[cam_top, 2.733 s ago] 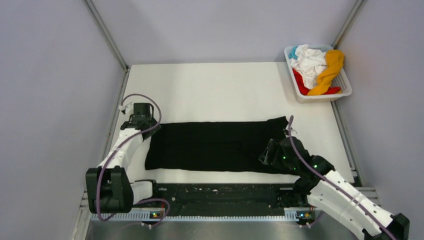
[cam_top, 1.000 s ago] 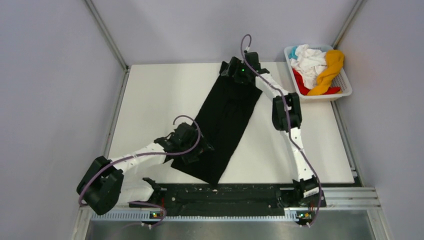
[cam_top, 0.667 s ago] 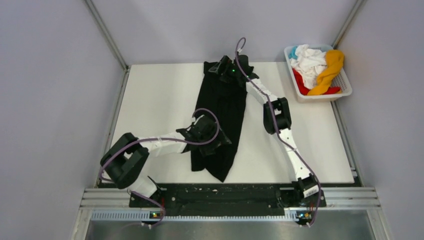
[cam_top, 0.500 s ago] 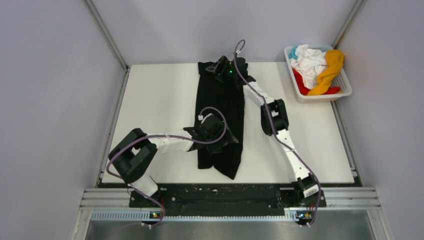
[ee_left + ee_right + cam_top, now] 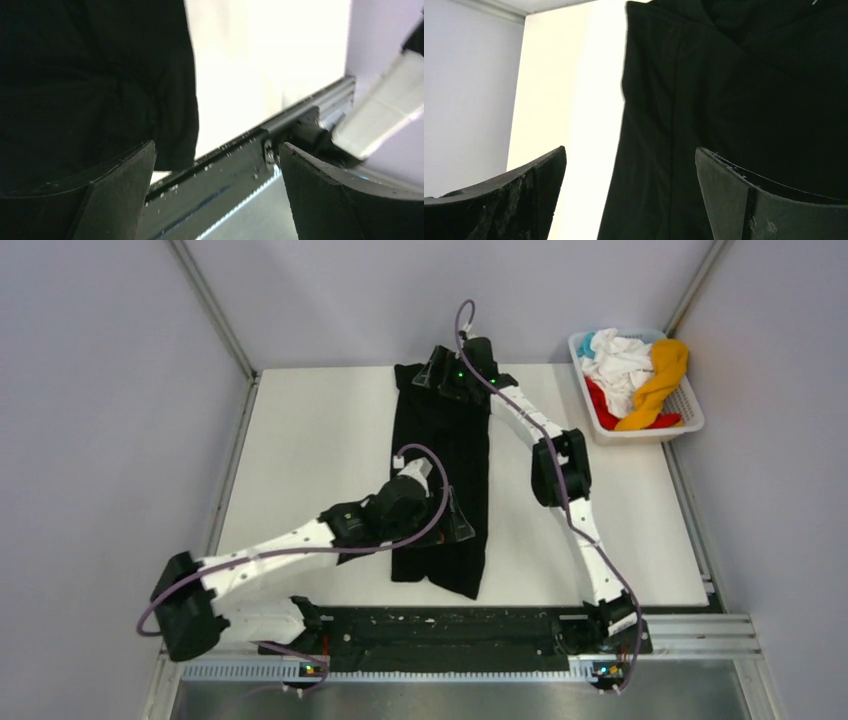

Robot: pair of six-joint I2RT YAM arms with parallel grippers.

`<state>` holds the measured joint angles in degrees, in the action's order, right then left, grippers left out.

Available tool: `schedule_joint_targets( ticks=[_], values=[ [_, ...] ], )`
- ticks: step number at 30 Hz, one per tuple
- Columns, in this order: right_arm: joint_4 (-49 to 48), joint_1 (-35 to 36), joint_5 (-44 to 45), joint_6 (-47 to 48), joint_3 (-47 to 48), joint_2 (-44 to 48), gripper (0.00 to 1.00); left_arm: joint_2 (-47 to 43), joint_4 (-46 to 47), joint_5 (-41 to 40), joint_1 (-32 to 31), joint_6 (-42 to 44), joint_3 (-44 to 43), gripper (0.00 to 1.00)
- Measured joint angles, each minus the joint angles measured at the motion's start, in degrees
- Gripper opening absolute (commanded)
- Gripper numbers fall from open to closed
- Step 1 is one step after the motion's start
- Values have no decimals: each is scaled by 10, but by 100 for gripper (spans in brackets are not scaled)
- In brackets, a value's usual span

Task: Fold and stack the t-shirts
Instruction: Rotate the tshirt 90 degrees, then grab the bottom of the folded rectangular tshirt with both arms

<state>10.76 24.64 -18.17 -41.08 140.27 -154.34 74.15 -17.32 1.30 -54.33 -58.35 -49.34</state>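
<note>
The t-shirt hem's corner [image 5: 396, 579] is below my left gripper, back and to the left in the top view, so my left gripper should next go that way and down onto it.
The black t-shirt [image 5: 450, 445] lies folded into a long strip that runs from the table's far edge toward the near edge. My left gripper [image 5: 455, 525] hovers over its near part, open, with nothing between the fingers. In the left wrist view, the left gripper [image 5: 217, 146] has the black t-shirt [image 5: 90, 75] at upper left. My right gripper [image 5: 440, 375] sits over the far end, open and empty. In the right wrist view, the right gripper [image 5: 630, 149] straddles the left edge of the black t-shirt [image 5: 749, 90]. White [image 5: 620, 365], orange-yellow [image 5: 662, 380], red [image 5: 603, 405] and light blue [image 5: 588, 343] t-shirts lie crumpled in the basket.
The white slatted basket [image 5: 640, 433] stands at the table's far right corner. A black mounting rail [image 5: 440, 625] runs along the near edge, and it shows in the left wrist view as the rail [image 5: 225, 165]. Grey walls enclose the table on the left, back and right.
The black t-shirt has swung from a diagonal to lying straight front to back. The left gripper moved right along its near part and the right gripper shifted left at the far end.
</note>
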Motion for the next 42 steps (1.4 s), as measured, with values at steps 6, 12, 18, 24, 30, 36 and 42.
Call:
schedule_joint_targets(
  ticks=[6,12,18,24,30,36,42],
  values=[
    [41,5,24,89,-253,266,98,-191,-102,-98,-14,9,36,99],
    [19,44,103,119,-681,658,97,-311,-213,-163,-7,-25,159,99],
    [36,146,137,53,-982,926,94,-323,-202,-156,1,-37,233,76],
    [89,200,140,-43,-1133,1038,93,-202,-148,-166,11,-48,234,56],
    [92,238,149,-106,-1172,1057,89,-121,-71,-141,20,-51,231,34],
    [79,292,169,-148,-1182,1010,76,-82,-7,-99,21,-63,235,0],
    [81,353,202,-183,-1176,962,60,-107,-63,-93,21,-71,231,0]
  ],
)
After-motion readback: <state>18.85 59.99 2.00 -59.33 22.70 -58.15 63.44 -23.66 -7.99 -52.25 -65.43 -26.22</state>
